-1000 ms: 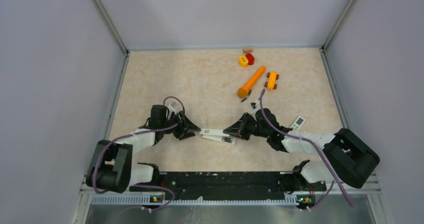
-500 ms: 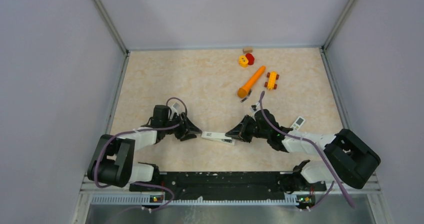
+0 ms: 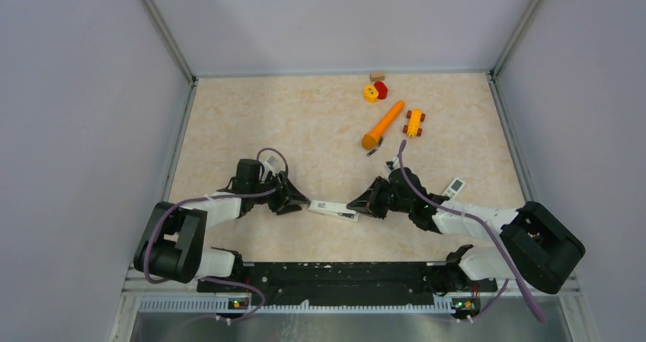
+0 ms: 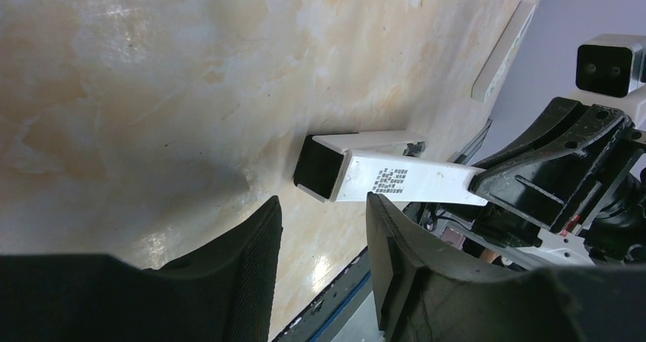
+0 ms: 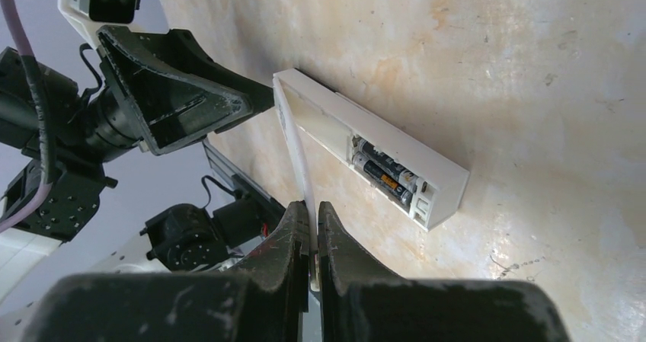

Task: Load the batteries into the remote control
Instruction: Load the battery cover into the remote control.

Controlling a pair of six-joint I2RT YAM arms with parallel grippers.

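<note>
Both batteries are inside but still uncovered. My right gripper will next go down toward the remote's open battery compartment (image 5: 385, 176) and let go of the white cover (image 5: 299, 148) over it.
The slim white remote control (image 3: 333, 209) lies between my two grippers. In the right wrist view its compartment (image 5: 396, 140) is open, with two dark batteries (image 5: 385, 176) inside near the close end. My right gripper (image 5: 314, 228) is shut on the thin white battery cover (image 5: 299, 148), which reaches to the remote's far end. In the left wrist view the remote's black end (image 4: 318, 165) faces my open left gripper (image 4: 324, 205), just beyond its fingertips. The labelled cover (image 4: 411, 182) lies over the remote. From the top, my left gripper (image 3: 299, 202) and right gripper (image 3: 355, 203) flank the remote.
An orange carrot toy (image 3: 383, 125), a yellow toy car (image 3: 414, 122), yellow (image 3: 371, 93) and red (image 3: 381, 89) blocks and a tan block (image 3: 377, 75) lie at the back right. A shorter white remote (image 3: 455, 186) lies by the right arm. A tiny dark piece (image 3: 372, 151) sits near the carrot.
My left gripper has crept a little to the right, closer to the remote's black end. The right gripper, still holding the cover, has shifted slightly right.
</note>
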